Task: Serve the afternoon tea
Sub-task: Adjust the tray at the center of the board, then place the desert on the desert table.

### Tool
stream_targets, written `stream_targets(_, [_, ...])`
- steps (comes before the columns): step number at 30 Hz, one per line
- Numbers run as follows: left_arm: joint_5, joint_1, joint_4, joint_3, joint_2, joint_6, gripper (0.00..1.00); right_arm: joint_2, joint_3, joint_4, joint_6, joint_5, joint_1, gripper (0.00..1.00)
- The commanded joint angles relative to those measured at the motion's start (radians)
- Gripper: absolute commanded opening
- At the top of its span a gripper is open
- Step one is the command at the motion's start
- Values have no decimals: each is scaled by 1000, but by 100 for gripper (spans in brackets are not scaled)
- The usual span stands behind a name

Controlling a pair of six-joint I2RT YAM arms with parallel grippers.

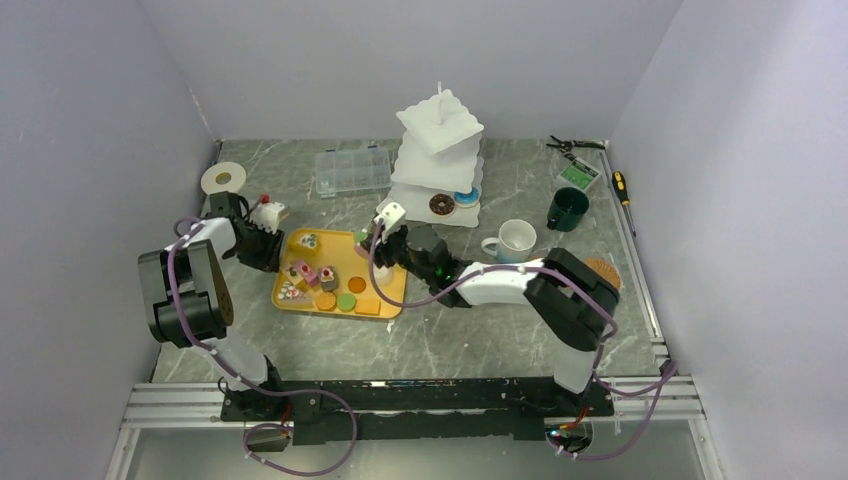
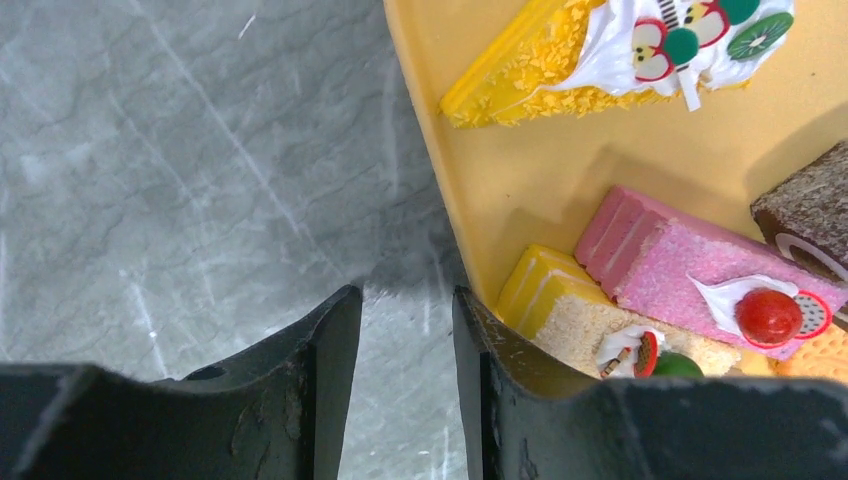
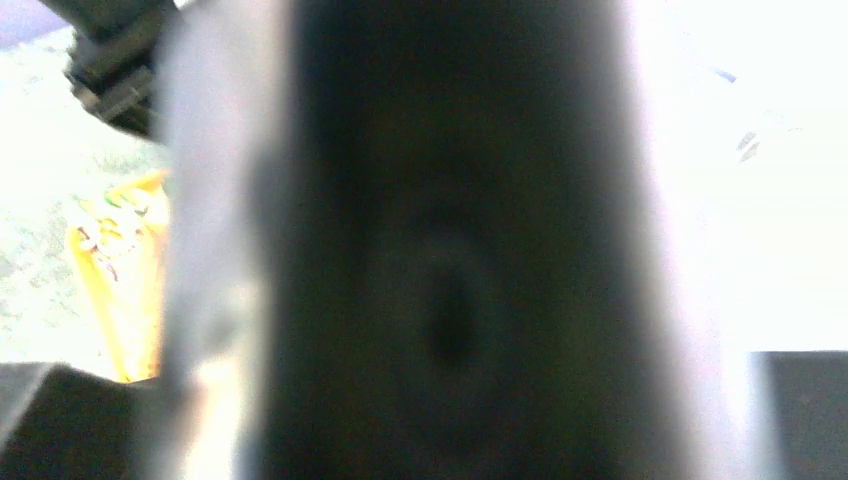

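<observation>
My right gripper should next move up and outward from the tray (image 1: 340, 238), onto the bare middle shelf of the stand at its pliers-side end, and release the green pastry there.
Several toy pastries lie on a yellow tray (image 1: 340, 238): cake slices (image 1: 305, 275) and round biscuits (image 1: 346, 300). The white three-tier stand (image 1: 440, 160) carries a chocolate donut (image 1: 442, 205) on its bottom tier. A white mug (image 1: 517, 240), a dark-green mug (image 1: 567, 208) and a cork coaster (image 1: 605, 271) sit to the right. My left gripper (image 1: 268, 250) is at the tray's left edge, jaws narrowly apart over bare table (image 2: 405, 300), beside a yellow slice (image 2: 560, 310) and a pink slice (image 2: 690, 260). My right gripper (image 1: 372, 245) is at the tray's far right corner. Its wrist view is filled by a dark blur.
A clear compartment box (image 1: 352, 170) lies behind the tray. A white tape roll (image 1: 222, 178) sits at the back left. Pliers (image 1: 575, 146), a green card (image 1: 578, 176) and a screwdriver (image 1: 622, 187) lie at the back right. Walls enclose three sides of the table.
</observation>
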Motion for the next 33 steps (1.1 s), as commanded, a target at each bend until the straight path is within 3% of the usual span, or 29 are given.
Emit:
stream_targets(1, [68,-44,-11,20,17,-61,45,-168,-10,20,-37,-23,-32,35])
stream_targets(7, [88,-36,-134,149,11,-102,47,-375,-21,-112,-41,-71,-152,34])
stream_targets(14, [157,43,-310,348,16,-127,76,-507,11,-311,-58,-160,-303,34])
stream_targets(18, [181,68,-338,386,-14,-130,81,-551,-2,-359,-63,-184,-353,34])
stream_targets(25, [197,77,-359,405,-67,-134,83,-576,-38,-351,-81,-184,-448,34])
stream_targets(33, [214,83,-382,424,-90,-129,84,-482,-53,-162,-27,-222,-585,34])
